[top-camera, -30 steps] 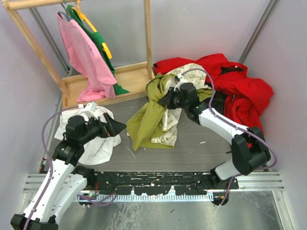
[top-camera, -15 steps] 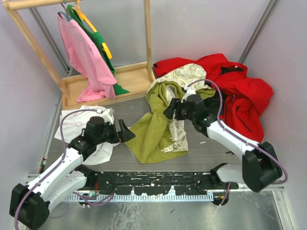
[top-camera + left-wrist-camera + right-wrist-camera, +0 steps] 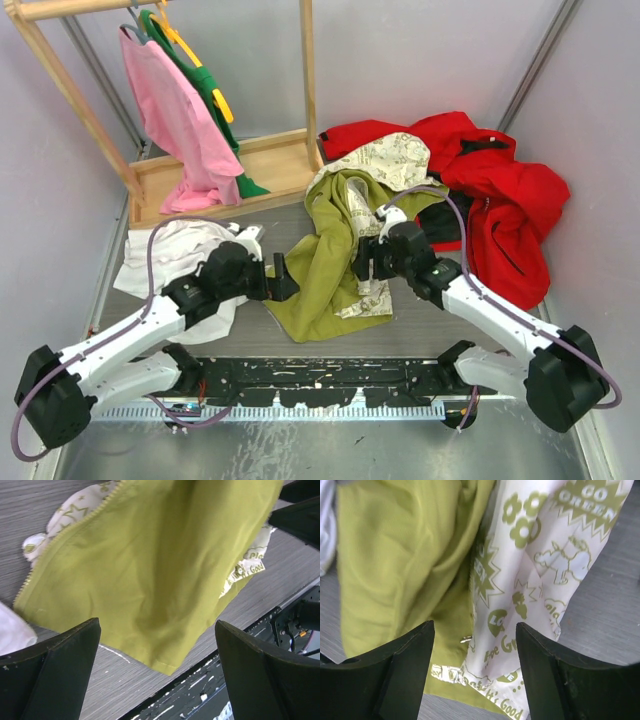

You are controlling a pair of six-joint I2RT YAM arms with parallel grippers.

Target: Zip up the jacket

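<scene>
I should bring my right gripper down onto the cream lining's folded edge by the jagged green print, because that fold runs between the gripper's two open fingers.
The jacket lies crumpled in the middle of the table, olive-green outside, cream printed lining showing on its right side. My left gripper is open just left of its lower hem; in the left wrist view the olive fabric and a zipper edge lie ahead of the open gripper. My right gripper hangs open over the lining. The right wrist view shows the open gripper above the jacket, with a small metal zipper pull where the olive meets the cream lining.
A bright red jacket is heaped at the back right, touching the olive one. A white garment lies at the left under my left arm. A wooden rack with a pink shirt stands at the back left. A black rail runs along the near edge.
My right gripper has opened, let go of the jacket and come nearer and lower. The jacket has slumped flatter onto the table. My left arm has reached right, up to the jacket's hem.
</scene>
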